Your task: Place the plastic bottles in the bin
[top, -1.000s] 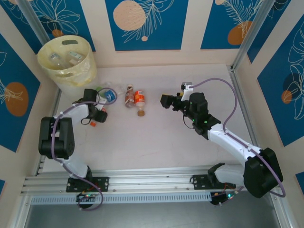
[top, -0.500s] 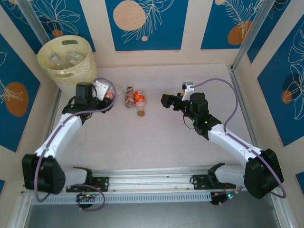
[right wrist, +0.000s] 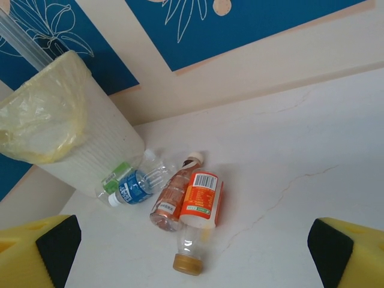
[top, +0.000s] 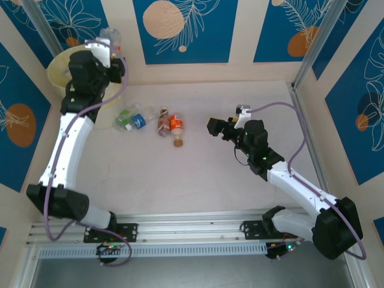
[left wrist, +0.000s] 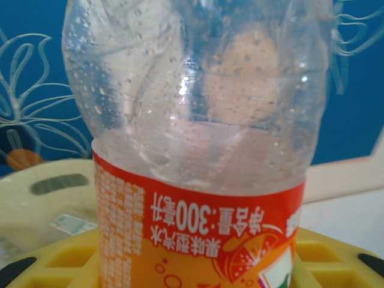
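Note:
I should lower my left gripper and tip it toward the bin's opening below it to let go of the clear bottle, because the bottle is still too high and too far to the right of the opening.
My left gripper [top: 101, 49] is raised over the pale yellow bin [top: 56, 73] and is shut on a clear bottle with an orange label [left wrist: 198, 180]. The bin's rim [left wrist: 54, 198] lies behind and below that bottle. On the table beside the bin lie a green-labelled bottle [top: 124, 114], a blue-labelled one [top: 138, 120], a red-brown one [top: 163, 120] and an orange-labelled one [top: 176, 125]. My right gripper [top: 216, 127] hovers open to their right, facing them. In the right wrist view the orange-labelled bottle [right wrist: 201, 195] lies between the yellow fingertips [right wrist: 42, 246], well ahead of them.
Some bottles lie inside the bin, on top of a thin plastic liner [right wrist: 42, 114]. Patterned blue and cream walls close in the table at the back and both sides. A metal rail [top: 180, 231] runs along the near edge.
The left arm has swung up from the table near the blue and green bottles to above the bin, carrying the orange-labelled bottle. The right arm has barely shifted.

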Controlling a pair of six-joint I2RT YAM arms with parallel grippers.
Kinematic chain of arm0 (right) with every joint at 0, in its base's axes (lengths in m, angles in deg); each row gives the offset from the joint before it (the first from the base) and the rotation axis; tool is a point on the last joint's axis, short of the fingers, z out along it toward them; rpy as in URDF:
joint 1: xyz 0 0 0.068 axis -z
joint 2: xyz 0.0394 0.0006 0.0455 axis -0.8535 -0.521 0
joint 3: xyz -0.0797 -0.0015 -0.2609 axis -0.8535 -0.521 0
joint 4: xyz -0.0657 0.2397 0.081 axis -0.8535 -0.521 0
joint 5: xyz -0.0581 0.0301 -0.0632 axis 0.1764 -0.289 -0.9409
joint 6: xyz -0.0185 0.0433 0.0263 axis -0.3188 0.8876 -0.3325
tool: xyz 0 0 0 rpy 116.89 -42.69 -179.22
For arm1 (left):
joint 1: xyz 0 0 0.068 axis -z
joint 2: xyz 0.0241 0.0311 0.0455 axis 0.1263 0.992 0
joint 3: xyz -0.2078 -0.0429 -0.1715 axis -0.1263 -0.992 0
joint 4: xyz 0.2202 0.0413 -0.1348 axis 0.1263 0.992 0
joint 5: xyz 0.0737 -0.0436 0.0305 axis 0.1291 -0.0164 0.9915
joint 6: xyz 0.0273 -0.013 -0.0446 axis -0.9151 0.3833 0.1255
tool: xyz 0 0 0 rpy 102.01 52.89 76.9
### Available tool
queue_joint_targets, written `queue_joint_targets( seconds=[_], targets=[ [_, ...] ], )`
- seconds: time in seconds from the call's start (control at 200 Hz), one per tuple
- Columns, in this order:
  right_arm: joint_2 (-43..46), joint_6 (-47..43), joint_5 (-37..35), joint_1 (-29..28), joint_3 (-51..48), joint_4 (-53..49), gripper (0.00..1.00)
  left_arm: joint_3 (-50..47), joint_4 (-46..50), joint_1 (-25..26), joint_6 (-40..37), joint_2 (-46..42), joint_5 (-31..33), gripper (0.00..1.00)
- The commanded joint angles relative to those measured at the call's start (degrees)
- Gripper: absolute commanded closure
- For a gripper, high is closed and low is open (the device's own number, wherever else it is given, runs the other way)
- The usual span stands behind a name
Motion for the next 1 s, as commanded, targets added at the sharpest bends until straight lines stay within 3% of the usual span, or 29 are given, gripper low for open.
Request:
queue_joint_targets(
  seconds=[0.0, 0.17, 0.49, 0.795, 0.995],
  targets=[
    [2.7, 1.3, -2.7, 0.2, -1.8, -0.3, 0.00, 8.7, 5.8, -2.5, -0.7, 5.9, 5.8, 0.56],
    [5.1, 2.5, -3.4, 0.2, -3.7, -1.1, 0.00, 19.4, 11.1, -5.7, 0.4, 15.8, 6.3, 0.56],
    [8.8, 3.1, -4.3, 0.2, -5.5, -2.7, 0.00, 30.4, 17.8, -10.3, 5.4, 27.8, 4.0, 0.54],
    [8.8, 3.5, -4.3, 0.2, -5.5, -2.9, 0.00, 35.7, 23.8, -11.0, 7.0, 32.1, 0.3, 0.33],
    [8.5, 3.9, -4.3, 0.2, -6.1, -2.7, 0.00, 43.4, 29.1, -10.9, 7.8, 33.8, -2.5, 0.28]
  ],
)
